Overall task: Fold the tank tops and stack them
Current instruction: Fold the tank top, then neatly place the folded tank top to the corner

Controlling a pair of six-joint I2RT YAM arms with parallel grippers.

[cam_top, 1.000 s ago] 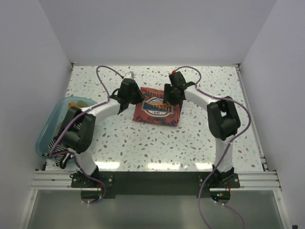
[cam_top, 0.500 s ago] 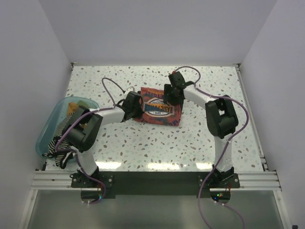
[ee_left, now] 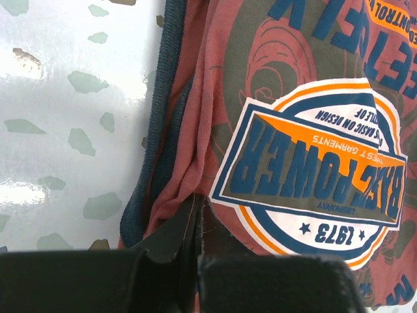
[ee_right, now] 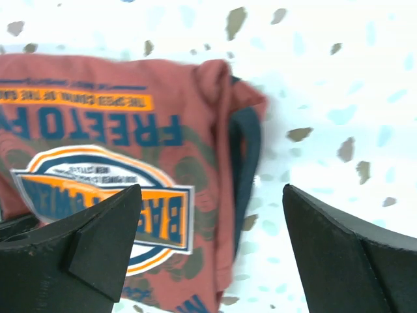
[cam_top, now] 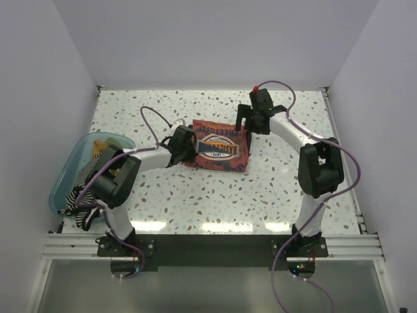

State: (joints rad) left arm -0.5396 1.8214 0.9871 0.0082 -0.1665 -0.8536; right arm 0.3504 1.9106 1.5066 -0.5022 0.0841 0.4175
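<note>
The tank top's folded edge (cam_top: pixel 247 139) (ee_right: pixel 228 166) opposite my left gripper is below the gap between the open fingers, so I will lower my right gripper onto that edge next and close it.
The rust-red tank top (cam_top: pixel 217 151) with navy trim and a blue-white graphic lies folded in the middle of the table. It fills the left wrist view (ee_left: pixel 287 130) and shows in the right wrist view (ee_right: pixel 117 143). My left gripper (cam_top: pixel 185 145) sits low at its left edge, shut, with the bunched cloth pinched at the tips (ee_left: pixel 197 201). My right gripper (cam_top: pixel 250 122) is open and empty, raised over the top's far right corner (ee_right: pixel 212 189). A black-and-white striped top (cam_top: pixel 81 212) and a mustard-orange one (cam_top: pixel 101 145) lie in the bin.
The translucent teal bin (cam_top: pixel 64 186) stands at the table's left edge, with the striped top hanging over its near rim. White walls close in the table on the left, back and right. Speckled tabletop (cam_top: pixel 215 195) lies between the tank top and the arm bases.
My right gripper has come off the tank top, moving right and back. My left gripper came down to the top's left edge earlier and has stayed there.
</note>
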